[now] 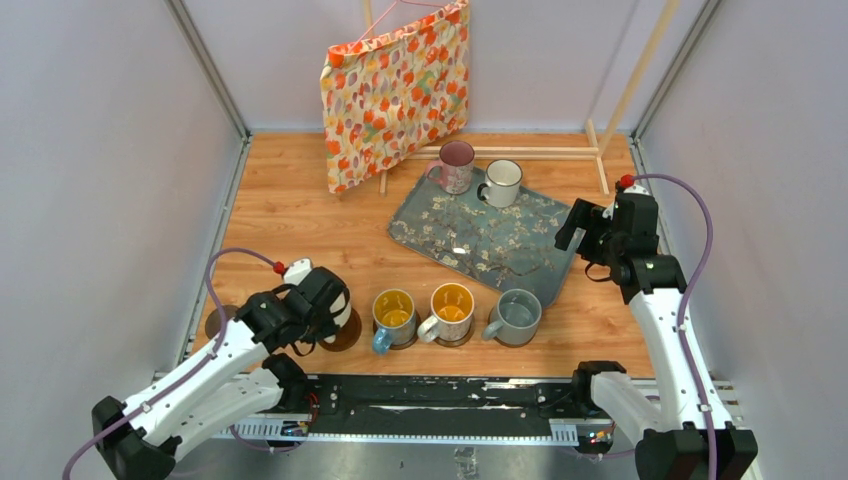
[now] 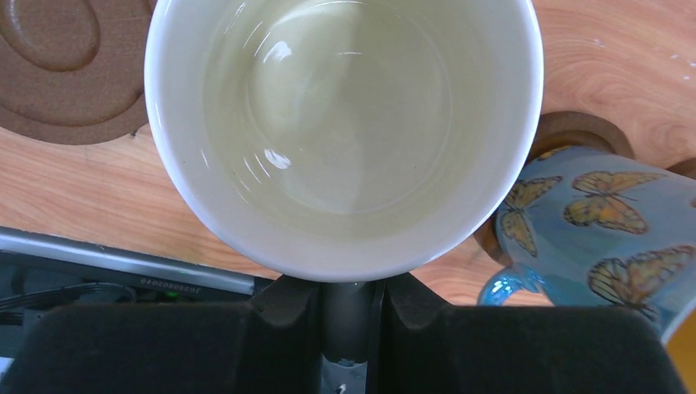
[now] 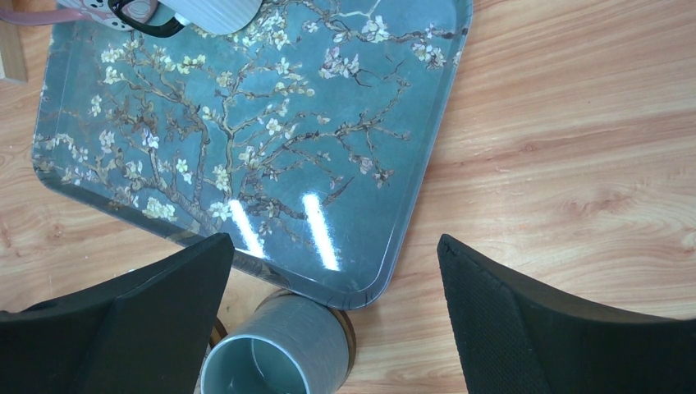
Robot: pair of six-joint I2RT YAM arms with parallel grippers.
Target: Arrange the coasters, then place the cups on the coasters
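The coaster's edge pokes out past the cream cup's base, so the robot's left gripper will move down and slightly toward the blue-handled cup [image 1: 393, 316] to let go of the cream cup on the coaster below.
My left gripper [image 1: 325, 305] is shut on the handle of the cream cup [image 2: 345, 123], which stands upright. A coaster [image 1: 347, 338] shows at that cup's base; I cannot tell whether they touch. Another coaster [image 1: 217, 322] lies bare at the far left. The blue-handled cup [image 1: 393, 316], the yellow-inside white cup [image 1: 451, 311] and the grey cup [image 1: 517, 317] each sit on a coaster in a row. The pink cup [image 1: 456, 165] and the dark-rimmed white cup [image 1: 501, 182] stand on the tray's far end. My right gripper [image 1: 578, 236] hangs open over the tray's right edge, holding nothing.
The blue-grey floral tray [image 1: 480, 240] lies at an angle behind the row of cups, its near corner [image 3: 361, 287] close to the grey cup [image 3: 271, 353]. A flowered cloth bag [image 1: 395, 90] hangs on a wooden rack at the back. Grey walls close in both sides.
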